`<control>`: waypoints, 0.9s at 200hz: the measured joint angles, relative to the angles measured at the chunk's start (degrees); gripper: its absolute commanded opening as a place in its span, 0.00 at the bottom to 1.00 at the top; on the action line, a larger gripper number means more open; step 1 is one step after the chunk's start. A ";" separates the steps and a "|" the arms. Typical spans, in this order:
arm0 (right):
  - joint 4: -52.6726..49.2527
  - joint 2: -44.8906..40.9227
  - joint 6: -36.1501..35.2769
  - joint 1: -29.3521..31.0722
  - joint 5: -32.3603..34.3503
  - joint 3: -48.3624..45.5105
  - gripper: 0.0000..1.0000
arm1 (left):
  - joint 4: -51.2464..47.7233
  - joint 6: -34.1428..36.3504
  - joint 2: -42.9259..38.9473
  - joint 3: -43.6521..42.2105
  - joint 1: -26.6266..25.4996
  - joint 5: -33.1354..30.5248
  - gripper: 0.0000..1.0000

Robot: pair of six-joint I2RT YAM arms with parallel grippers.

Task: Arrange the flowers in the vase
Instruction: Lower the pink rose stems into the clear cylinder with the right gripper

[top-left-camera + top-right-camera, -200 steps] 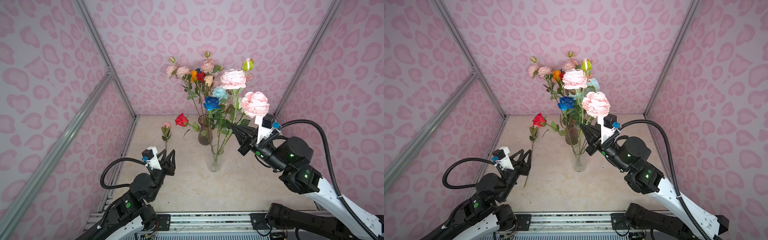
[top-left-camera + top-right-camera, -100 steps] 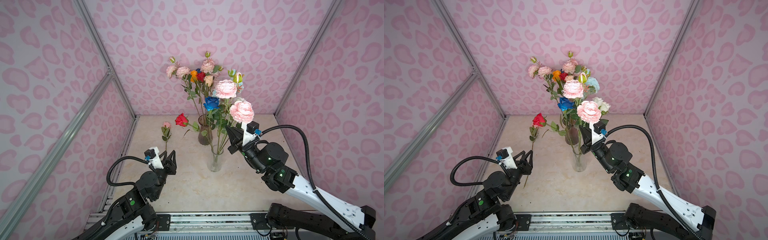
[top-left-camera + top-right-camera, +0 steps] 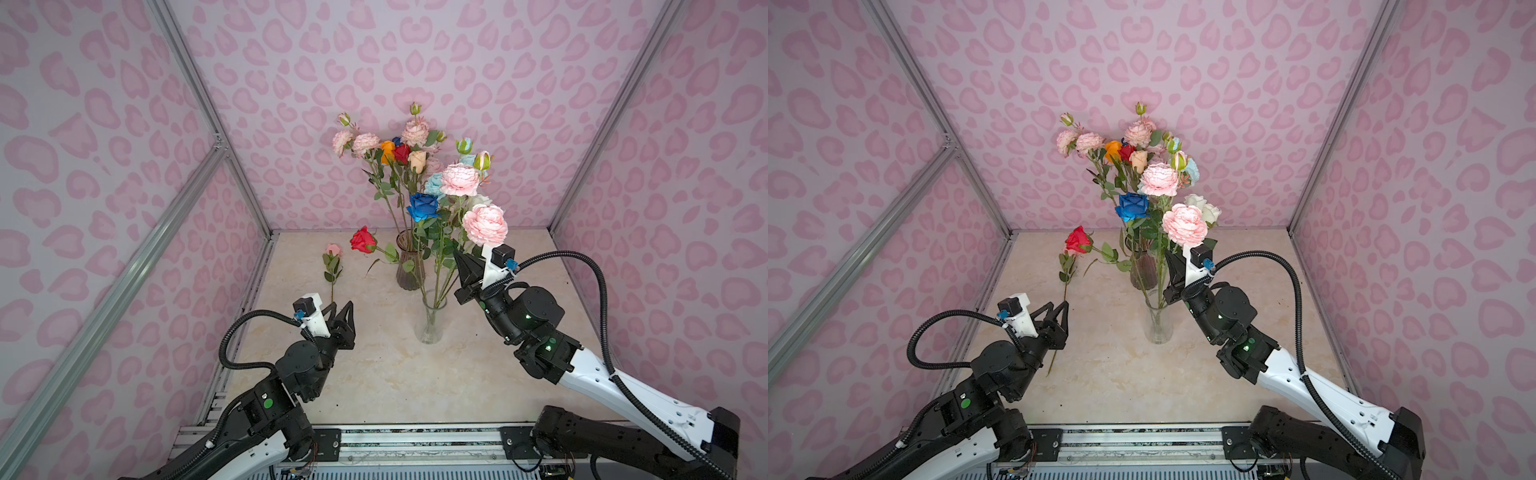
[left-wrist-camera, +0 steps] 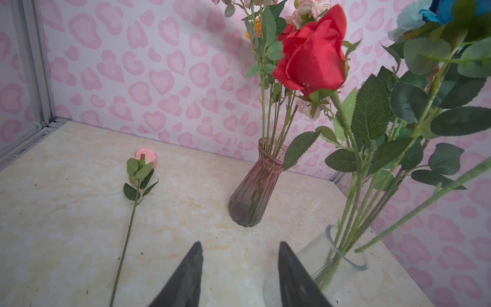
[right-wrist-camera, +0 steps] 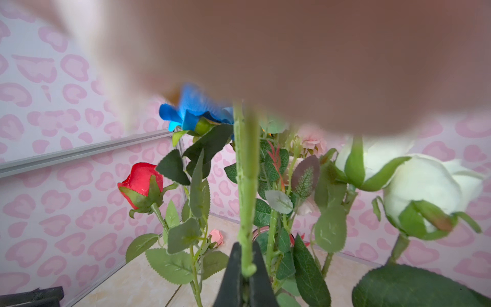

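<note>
The right gripper moves down toward the opening of the clear glass vase next. It releases the pale pink flower's green stem there, because the stem's lower end only reaches the vase's rim.
A clear glass vase stands mid-table with several flowers in it, among them a dark blue rose and a red rose. My right gripper is shut on the green stem of a pale pink flower. That stem slants down, and its lower end is at the vase mouth. A small pink rose lies on the table at the left. My left gripper hovers open and empty by its stem.
A purple ribbed vase behind the clear one holds more flowers: pink, orange, red and cream heads. White roses sit close to my right gripper. Pink patterned walls with metal posts close in the marble tabletop.
My right gripper has carried the pale pink flower leftward and a little lower, up against the clear vase's bunch, mostly in the first half second. The left arm has barely moved.
</note>
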 measured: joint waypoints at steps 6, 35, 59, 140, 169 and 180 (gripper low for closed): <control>0.02 0.09 0.22 -0.13 0.02 -0.22 0.00 | 0.00 0.00 0.02 0.00 0.00 0.00 0.47; -0.04 0.20 1.51 -0.11 0.04 -1.86 0.00 | 0.00 0.00 0.33 -0.04 0.00 0.00 0.47; -0.46 0.17 1.95 -0.11 0.07 -3.48 0.00 | 0.00 -0.07 0.72 -0.15 0.00 0.00 0.47; -0.37 0.50 3.04 -0.50 1.49 -9.38 0.04 | 0.02 -0.15 2.25 -0.26 0.07 0.02 0.47; -0.59 1.79 3.93 -0.59 1.46 -10.01 0.11 | 0.02 -0.15 2.97 -0.26 0.07 0.42 0.47; -0.79 2.14 4.33 -0.59 1.42 -10.01 0.13 | 0.02 -0.15 3.17 -0.26 0.07 0.44 0.47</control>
